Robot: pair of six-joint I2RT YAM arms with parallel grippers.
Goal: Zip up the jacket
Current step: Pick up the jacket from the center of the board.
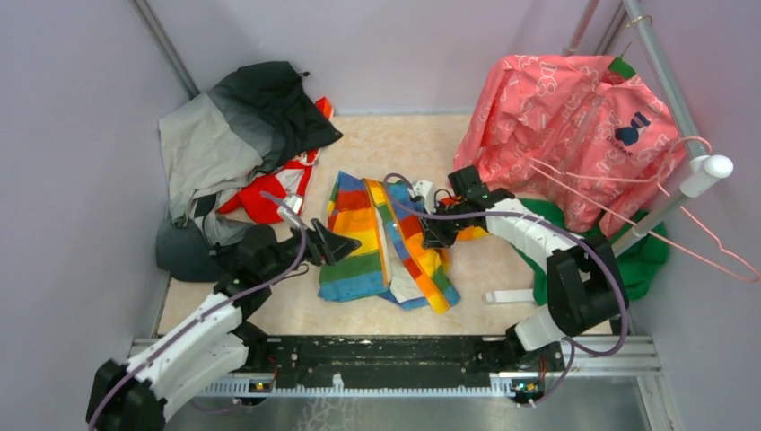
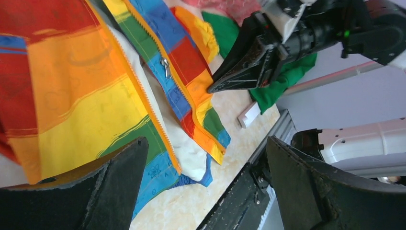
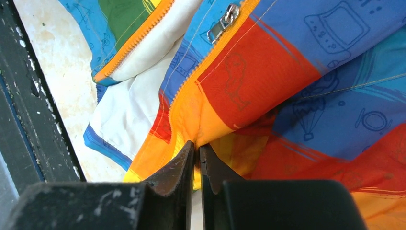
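My left gripper moves outward and down onto the zipper edge of the jacket's far panel by the slider next, since the slider is on that edge.
The rainbow-striped jacket lies open on the table, its pale lining showing between the two front panels. In the left wrist view the jacket shows its orange zipper teeth and a metal slider on the far panel. My left gripper hovers at the jacket's left panel; its jaws stand wide open with nothing in them. My right gripper is shut on an orange fold of the right panel, just below the slider; the pinch shows at the fingertips.
A grey-and-black jacket and a red garment are heaped at the back left. A pink patterned garment hangs from a rack pole at the right, over green cloth. The black rail runs along the near edge.
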